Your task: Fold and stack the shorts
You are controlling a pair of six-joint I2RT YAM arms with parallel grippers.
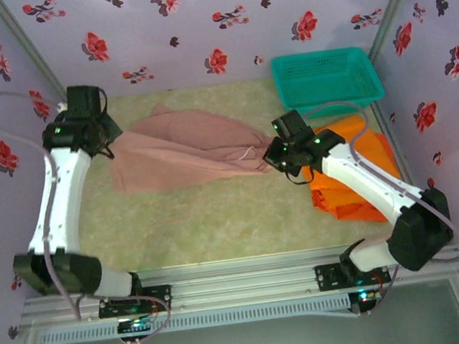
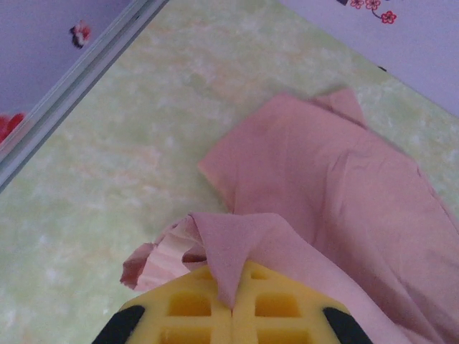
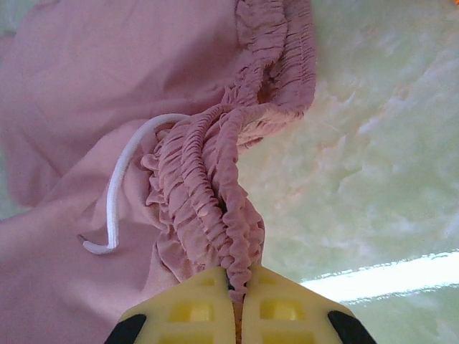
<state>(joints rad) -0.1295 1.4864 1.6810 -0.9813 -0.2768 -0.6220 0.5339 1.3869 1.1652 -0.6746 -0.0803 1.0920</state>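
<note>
The right gripper carries the pinched edge of the shorts outward over the far part of the waistband next and releases the edge upon that cloth.
The dusty pink shorts lie spread across the middle of the table, stretched between both arms. My left gripper is shut on their left edge; in the left wrist view a fold of pink cloth is pinched between the yellow fingers. My right gripper is shut on the gathered waistband, next to the white drawstring. Orange shorts lie bunched on the right, partly hidden under the right arm.
A teal mesh basket stands at the back right corner. Floral walls close in the back and both sides. Bare pale green tabletop lies in front of the pink shorts. A metal rail runs along the near edge.
</note>
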